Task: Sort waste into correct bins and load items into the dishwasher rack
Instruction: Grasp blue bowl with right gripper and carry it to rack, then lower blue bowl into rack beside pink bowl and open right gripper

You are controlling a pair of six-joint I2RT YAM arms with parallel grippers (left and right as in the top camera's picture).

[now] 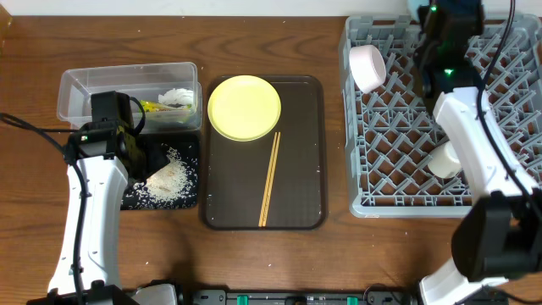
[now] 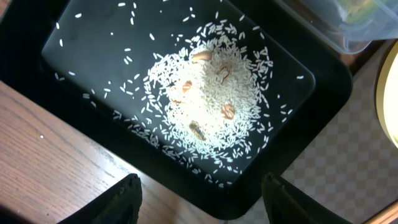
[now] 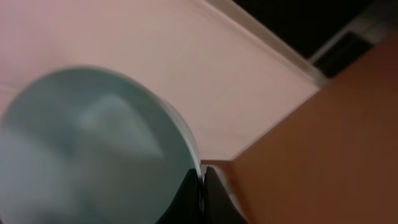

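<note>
The right gripper moves down and across to the left in the overhead view next to release, since empty slots lie there beside the white bowl.
My left gripper (image 1: 142, 157) (image 2: 200, 194) is open and empty, hovering above the shallow black tray (image 1: 188, 144) (image 2: 93, 43), which holds a heap of rice grains (image 1: 169, 180) (image 2: 211, 93). The clear tub (image 1: 76, 85) behind it holds the white tissue (image 1: 177, 97) and the green-yellow wrapper (image 1: 157, 108). The yellow plate (image 1: 244, 107) and the chopsticks (image 1: 269, 180) lie on the brown serving tray. My right gripper (image 1: 440, 30) (image 3: 202, 180) is shut on the rim of the light blue bowl (image 3: 87, 155), above the far side of the grey rack (image 1: 398, 169). A white bowl (image 1: 367, 68) and a pale cup (image 1: 444, 159) are in the rack.
The dark brown serving tray (image 1: 301, 152) lies between the black tray and the rack. A corner of the clear tub (image 2: 348, 31) and the plate's edge (image 2: 390, 93) show in the left wrist view. A wall runs behind the table.
</note>
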